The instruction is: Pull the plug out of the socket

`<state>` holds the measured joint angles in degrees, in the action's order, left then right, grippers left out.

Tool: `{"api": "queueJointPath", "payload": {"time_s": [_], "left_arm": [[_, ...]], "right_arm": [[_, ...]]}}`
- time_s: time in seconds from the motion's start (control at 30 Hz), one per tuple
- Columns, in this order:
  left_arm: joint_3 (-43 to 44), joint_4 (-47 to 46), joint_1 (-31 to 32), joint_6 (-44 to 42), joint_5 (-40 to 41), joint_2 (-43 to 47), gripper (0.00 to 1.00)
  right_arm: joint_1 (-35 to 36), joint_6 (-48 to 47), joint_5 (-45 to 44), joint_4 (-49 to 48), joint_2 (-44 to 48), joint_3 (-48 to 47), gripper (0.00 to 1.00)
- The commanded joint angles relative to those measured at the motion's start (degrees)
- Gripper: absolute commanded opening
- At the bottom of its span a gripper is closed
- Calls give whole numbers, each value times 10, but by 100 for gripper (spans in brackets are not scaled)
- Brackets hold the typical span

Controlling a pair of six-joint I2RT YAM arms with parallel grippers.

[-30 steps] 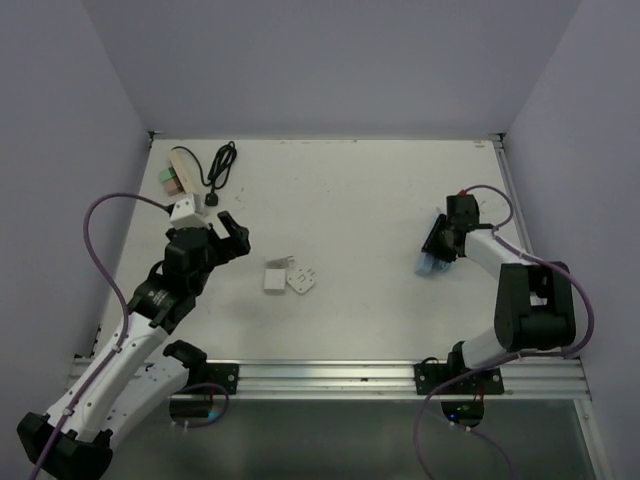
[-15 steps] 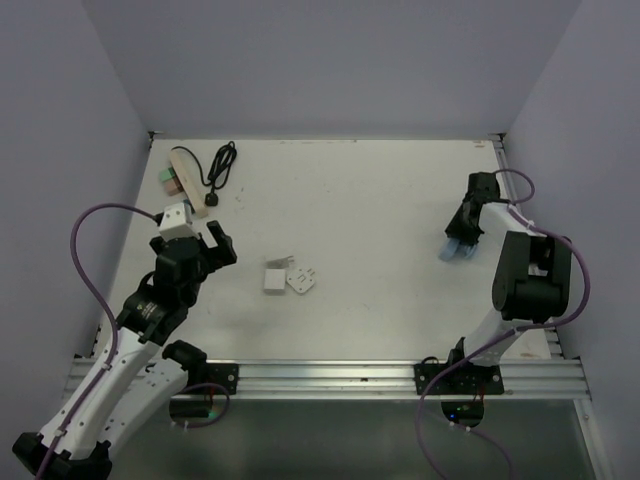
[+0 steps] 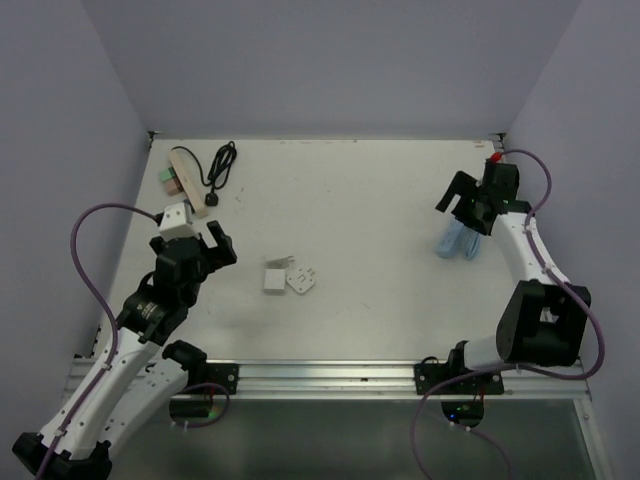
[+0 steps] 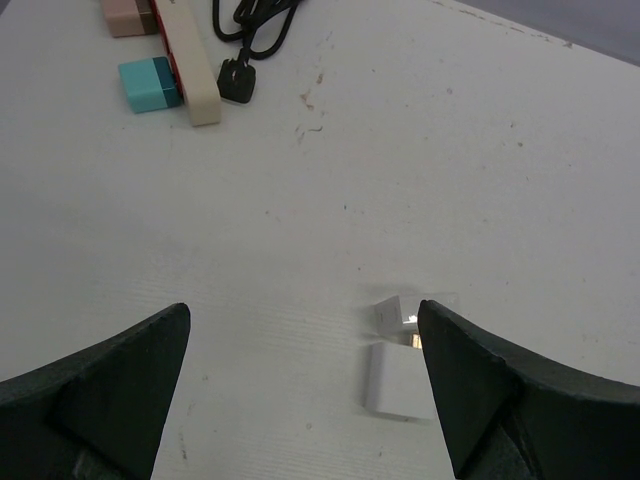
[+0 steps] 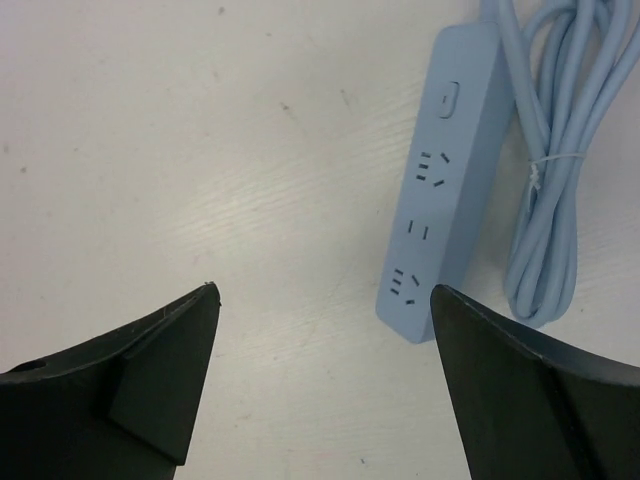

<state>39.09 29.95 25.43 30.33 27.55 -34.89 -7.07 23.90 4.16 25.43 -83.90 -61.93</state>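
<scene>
Teal and pink blocks sit against the beige power strip's side, so my left gripper will go outward, then down with a turn, astride its near part.
A blue socket strip (image 5: 440,230) lies flat at the right of the table, with its coiled blue cable (image 5: 555,170) beside it. The outlets I can see on it have nothing in them. My right gripper (image 5: 322,291) hangs open above bare table just left of the strip (image 3: 460,242), touching nothing. A white plug block (image 3: 273,280) and a second white piece (image 3: 302,280) lie side by side mid-table. My left gripper (image 4: 303,306) is open and empty, and the white block (image 4: 398,380) sits close to its right finger.
A beige power strip (image 3: 187,178) lies at the back left with teal (image 4: 150,84) and pink (image 4: 125,15) blocks against its side. A black plug (image 4: 237,80) and its coiled black cable (image 3: 220,163) rest next to it. Walls enclose the table on three sides.
My right gripper has opened and moved from over the blue strip toward the back right. The left arm drew back a little at first, then held still.
</scene>
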Motion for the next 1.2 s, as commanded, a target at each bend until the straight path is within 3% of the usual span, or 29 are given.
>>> {"api": "queueJointPath", "payload": {"time_s": [0.0,0.33,0.67,0.77,0.97,1.17], "left_arm": [[-2,1,-5,-10,15,-5,100],[-4,-5,-5,9,-3,-52,100],[61,-60,-8,46,8,-203,100],[112,-71,-36,48,-10,-280,100],[223,-92,-153,47,-63,-439,98],[360,-78,-249,38,-88,-610,88]], "right_arm": [[22,-22,45,19,79,27,91],[188,-52,87,10,252,116,92],[200,-60,199,-13,365,231,93],[201,-60,206,-2,393,249,93],[202,-54,199,-7,428,269,93],[203,-51,198,-16,436,283,93]]}}
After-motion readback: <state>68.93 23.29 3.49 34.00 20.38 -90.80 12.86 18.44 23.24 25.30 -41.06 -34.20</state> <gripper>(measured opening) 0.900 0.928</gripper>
